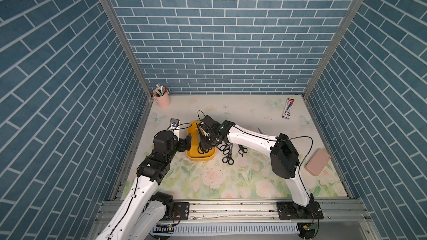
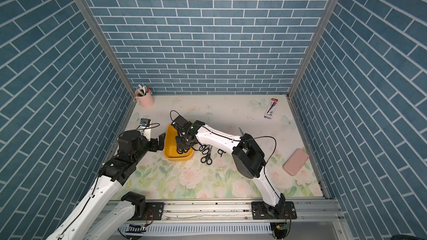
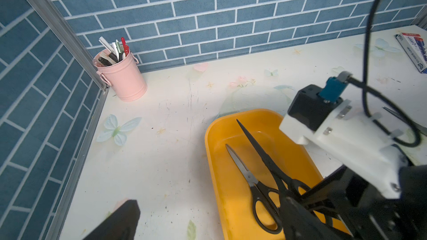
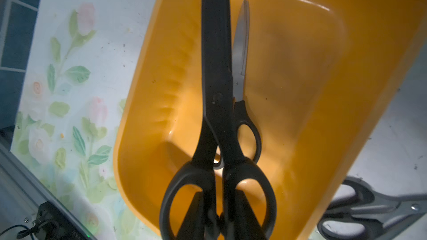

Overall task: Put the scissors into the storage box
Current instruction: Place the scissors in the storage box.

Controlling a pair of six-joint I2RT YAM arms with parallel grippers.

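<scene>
The robot's right gripper will next lower the long scissors toward the storage box's bottom and let go of their loop handles, since that bottom is right below the gripper.
The yellow storage box (image 1: pixel 201 158) (image 2: pixel 178 157) lies left of the table's middle. My right gripper (image 1: pixel 204 143) (image 4: pixel 220 206) hangs over the box, shut on the loop handles of long all-black scissors (image 3: pixel 261 151) (image 4: pixel 216 65). Their blades point toward the back wall, above the box floor. Inside the box (image 3: pixel 212 158) lies a steel-bladed pair with black handles (image 3: pixel 245 172) (image 4: pixel 241 54). Several more scissors (image 1: pixel 227 155) (image 2: pixel 206 156) lie on the table just right of the box. My left gripper (image 1: pixel 186 144) (image 3: pixel 211 222) stands open at the box's left side, holding nothing.
A pink pen cup (image 1: pixel 163 100) (image 3: pixel 122 77) stands in the back left corner. A blue-and-white pen packet (image 1: pixel 287 108) lies at the back right. A flat pink case (image 1: pixel 317 161) lies near the right wall. The right arm reaches across the loose scissors.
</scene>
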